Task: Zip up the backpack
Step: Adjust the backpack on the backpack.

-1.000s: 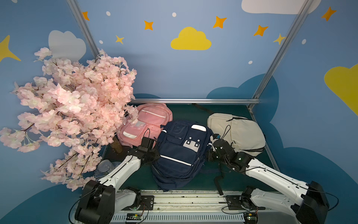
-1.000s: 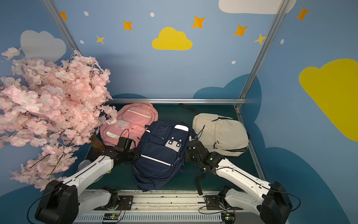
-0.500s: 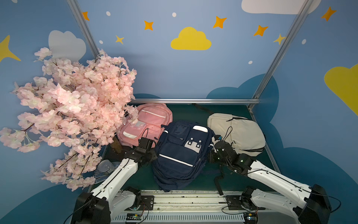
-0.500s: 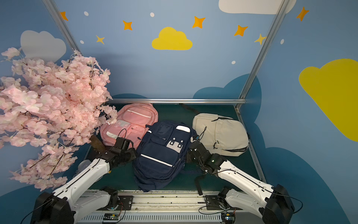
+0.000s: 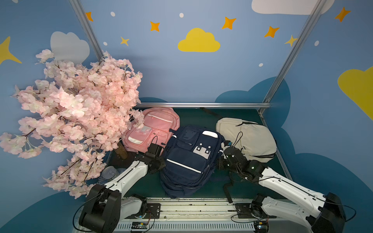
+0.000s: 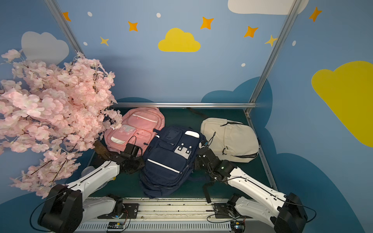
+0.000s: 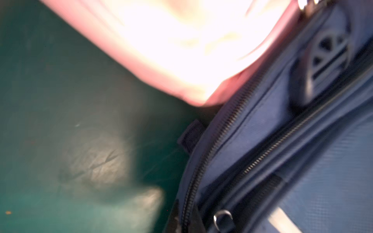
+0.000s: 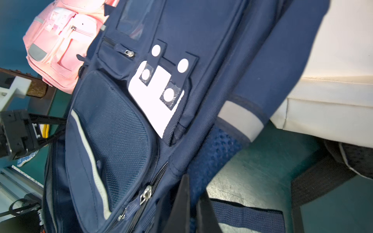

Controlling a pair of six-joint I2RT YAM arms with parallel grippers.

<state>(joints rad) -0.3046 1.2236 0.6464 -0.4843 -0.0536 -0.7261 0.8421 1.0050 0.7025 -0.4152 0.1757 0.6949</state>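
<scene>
The navy backpack lies slanted on the mat, so my right gripper will pull the blue mesh back and across toward the white stripe's near end (image 5: 199, 171) (image 8: 106, 213) and let go of it.
The navy backpack (image 5: 189, 159) (image 6: 169, 159) lies front-up in the middle of the green mat. At its left edge, my left gripper (image 5: 162, 161) (image 7: 186, 224) is shut, its jaws pinching the pack's side zipper track (image 7: 222, 125); a metal pull ring (image 7: 222, 217) sits just beside them. My right gripper (image 5: 220, 164) (image 8: 193, 211) is shut on the blue padded fabric at the pack's right edge. A silver zipper slider (image 8: 145, 194) rests on the front pocket seam close to the right jaws.
A pink backpack (image 5: 153, 129) touches the navy one at the back left, and a cream backpack (image 5: 248, 137) lies at the back right. A pink blossom tree (image 5: 76, 113) overhangs the left arm. A black strap (image 5: 227, 189) trails toward the front rail (image 5: 191, 207).
My left gripper drew back slightly, opened, then returned to the pack's left edge and shut on the zipper track. The right gripper kept its hold and shifted a little.
</scene>
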